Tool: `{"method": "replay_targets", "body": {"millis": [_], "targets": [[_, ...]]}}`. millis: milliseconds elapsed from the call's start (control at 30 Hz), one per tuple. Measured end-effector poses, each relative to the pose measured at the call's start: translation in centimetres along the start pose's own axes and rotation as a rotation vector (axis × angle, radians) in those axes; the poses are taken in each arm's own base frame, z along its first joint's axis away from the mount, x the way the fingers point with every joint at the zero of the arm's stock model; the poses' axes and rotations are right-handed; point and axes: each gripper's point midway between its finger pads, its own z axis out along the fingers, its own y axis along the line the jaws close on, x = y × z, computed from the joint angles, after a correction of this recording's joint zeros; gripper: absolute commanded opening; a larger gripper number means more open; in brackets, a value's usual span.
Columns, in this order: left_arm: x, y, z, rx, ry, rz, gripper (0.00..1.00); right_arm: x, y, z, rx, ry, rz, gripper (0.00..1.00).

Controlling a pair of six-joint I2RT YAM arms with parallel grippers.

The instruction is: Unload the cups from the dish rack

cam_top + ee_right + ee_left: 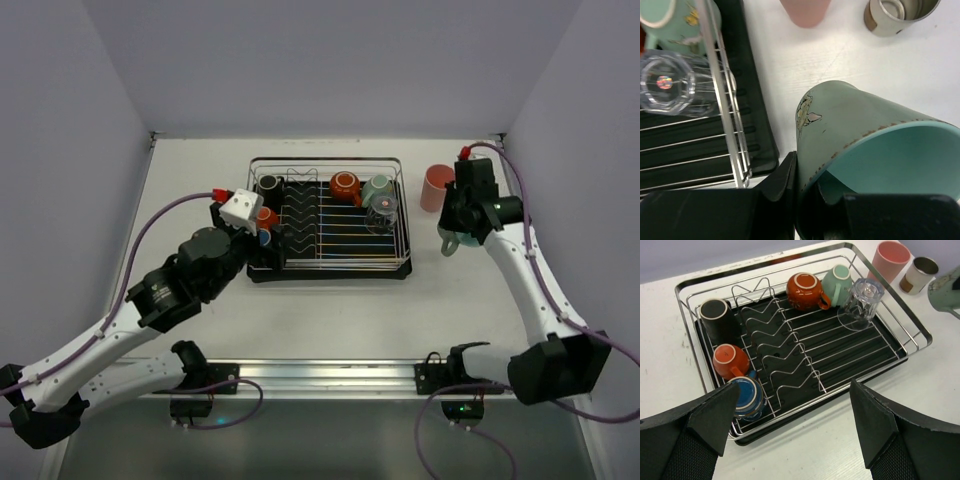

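Observation:
My right gripper lowers toward the rack next, tilting the mint-green mug upright onto the bare table beside the rack, nearer to me than the pink tumbler [435, 187].
The silver wire dish rack [400, 215] on its black tray holds a black cup [717, 317], an orange cup [730, 360], a blue cup [746, 394], another orange cup [805, 290], a mint mug [840, 282] and an upturned clear glass [863, 297]. My left gripper [795, 390] is open and empty, hovering over the rack's near-left corner by the blue cup. My right gripper [810, 185] is shut on the wall of a mint-green mug [865, 135], held tilted above the table right of the rack [450, 240]. A pink tumbler [435, 187] stands beyond it.
A shiny metal cup [897, 15] stands beside the pink tumbler [805, 11] at the far right. The rack's zigzag dividers [775, 350] fill its middle. Grey walls close in the table on the left, far side and right.

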Motion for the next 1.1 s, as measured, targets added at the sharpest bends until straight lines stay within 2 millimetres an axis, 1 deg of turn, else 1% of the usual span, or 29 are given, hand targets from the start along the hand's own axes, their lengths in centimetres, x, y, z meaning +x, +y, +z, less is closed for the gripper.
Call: {"method": "replay_targets", "body": {"millis": [167,300,433,533,567,633,733,767,833,867,933,967,1033,1100], "targets": [[0.5,-0.2,-0.5,0.026,0.020,0.010,1.00,1.9,0.0,4.5,0.029,0.142,-0.032,0.00],[0.7,0.0,-0.9,0.033,0.006,0.010,1.00,2.7,0.7,8.0,0.020,0.203,-0.037,0.00],[2.5,0.1,-0.5,0.032,0.040,0.025,1.00,3.8,1.3,11.3,0.015,0.258,-0.045,0.00],[3.7,0.1,0.1,0.027,0.078,0.047,1.00,4.9,1.4,12.7,0.026,0.298,-0.052,0.00],[4.1,0.0,0.4,0.027,0.093,0.053,1.00,5.1,1.3,13.1,0.029,0.306,-0.053,0.01],[4.7,-0.1,0.7,0.029,0.113,0.062,1.00,4.9,1.4,13.3,0.032,0.298,-0.054,0.03],[5.0,-0.4,0.9,0.038,0.127,0.068,1.00,4.7,1.4,13.4,0.036,0.295,-0.052,0.22],[5.1,-0.4,1.0,0.039,0.130,0.069,1.00,4.7,1.4,13.5,0.036,0.294,-0.051,0.30],[5.3,-0.5,1.2,0.041,0.139,0.072,1.00,4.4,1.3,13.6,0.042,0.284,-0.050,0.41],[5.4,-0.6,1.3,0.042,0.145,0.073,1.00,4.1,1.3,13.6,0.044,0.273,-0.050,0.51],[5.3,-1.0,1.6,0.054,0.156,0.071,1.00,3.7,1.4,13.6,0.045,0.259,-0.048,0.53],[5.2,-1.3,1.8,0.060,0.159,0.067,1.00,3.5,1.4,13.5,0.044,0.252,-0.048,0.57],[4.7,-1.9,2.1,0.074,0.159,0.050,1.00,2.9,1.4,13.0,0.039,0.233,-0.042,0.58],[3.9,-2.3,2.3,0.081,0.152,0.035,1.00,2.0,1.5,12.1,0.029,0.198,-0.035,0.58]]}}
